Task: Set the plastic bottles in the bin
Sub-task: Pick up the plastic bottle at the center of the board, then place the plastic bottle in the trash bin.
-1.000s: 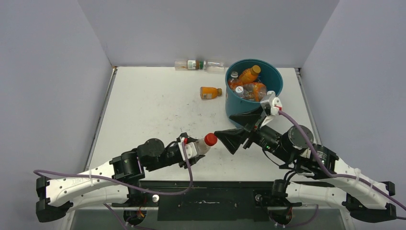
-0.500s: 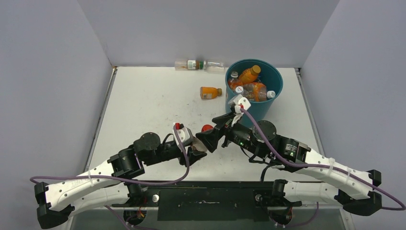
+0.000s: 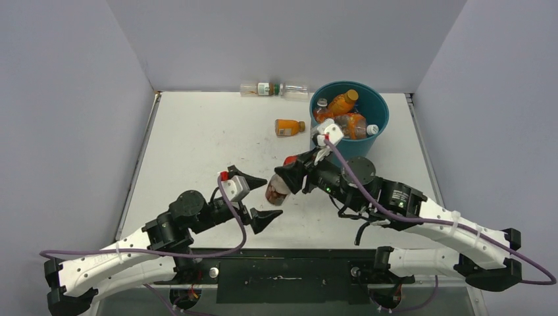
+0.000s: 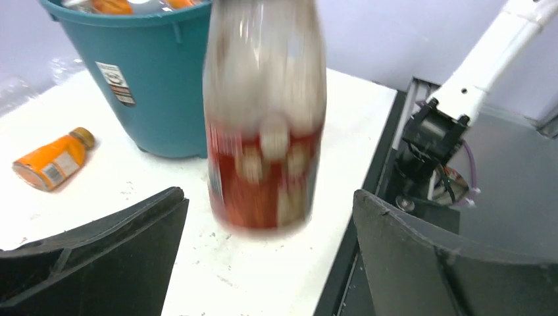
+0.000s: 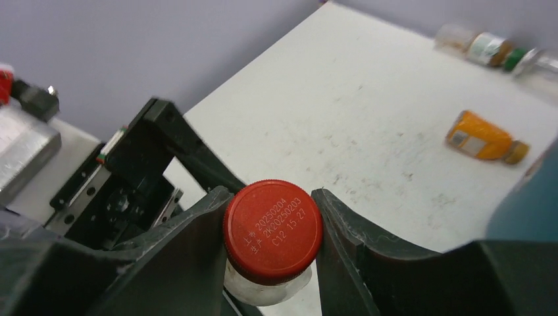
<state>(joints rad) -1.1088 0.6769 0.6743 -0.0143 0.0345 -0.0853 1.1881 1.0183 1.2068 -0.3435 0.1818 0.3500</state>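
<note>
My right gripper turns and swings outward to the right in the top view next, over the teal bin's opening (image 3: 349, 110). Only my right gripper holds the bottle.
A clear bottle (image 3: 275, 189) with a red label and red cap (image 5: 272, 227) hangs tilted over the table's near middle. My right gripper (image 3: 287, 175) is shut on its cap, a finger (image 5: 197, 243) on each side. The left gripper (image 3: 272, 196) stands wide open around the bottle's base (image 4: 264, 131), not touching it. The teal bin (image 3: 372, 141) at the back right holds several bottles (image 3: 342, 104). A small orange bottle (image 3: 289, 127) lies left of the bin. Two clear bottles (image 3: 256, 88) lie against the back wall.
Grey walls close off the table on the left, back and right. The bin (image 4: 164, 85) stands just behind my right arm. A black rail runs along the near edge, by the arm bases (image 4: 428, 151).
The right gripper moved in and closed on the red cap. The left gripper then opened and drew back left, letting go of the bottle.
</note>
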